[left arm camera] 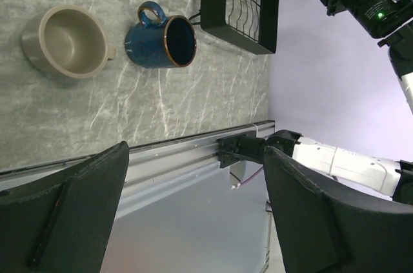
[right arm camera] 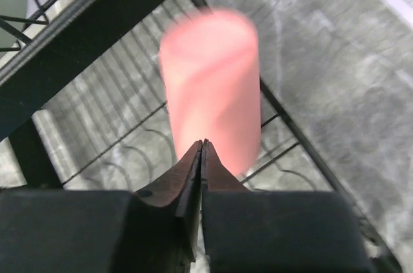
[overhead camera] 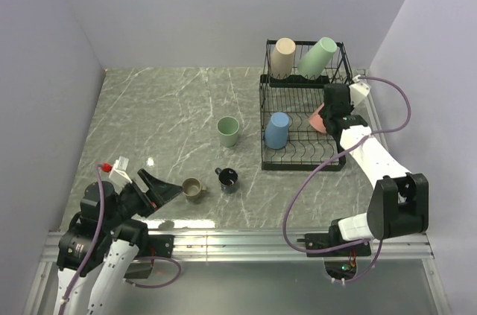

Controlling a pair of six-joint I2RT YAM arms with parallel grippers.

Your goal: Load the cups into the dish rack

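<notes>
The opening of the table's pale green cup faces up, so my left gripper should next move outward and down onto that cup, at the side of the cup's rim away from the rack.
The black wire dish rack [overhead camera: 339, 162] stands at the right. A beige cup [overhead camera: 282, 58] and a pale green cup [overhead camera: 318, 56] lean in its upper tier. A blue cup [overhead camera: 277, 130] stands in the lower tier. My right gripper [overhead camera: 329, 115] is inside the lower tier with its jaws pressed together [right arm camera: 203, 145]. The salmon-pink cup [right arm camera: 210, 86] lies blurred just beyond the tips. Another pale green cup [overhead camera: 228, 131], the navy mug [overhead camera: 228, 179] and the olive-tan mug [overhead camera: 194, 188] stand on the table. My left gripper [overhead camera: 165, 190] is open and empty beside the olive-tan mug.
In the left wrist view the olive-tan mug [left arm camera: 64, 40] and navy mug [left arm camera: 158, 42] sit ahead of the open fingers [left arm camera: 77, 208], with the rack's corner [left arm camera: 239, 28] beyond. The aluminium rail [overhead camera: 246, 239] runs along the near table edge. Walls enclose the left, back and right.
</notes>
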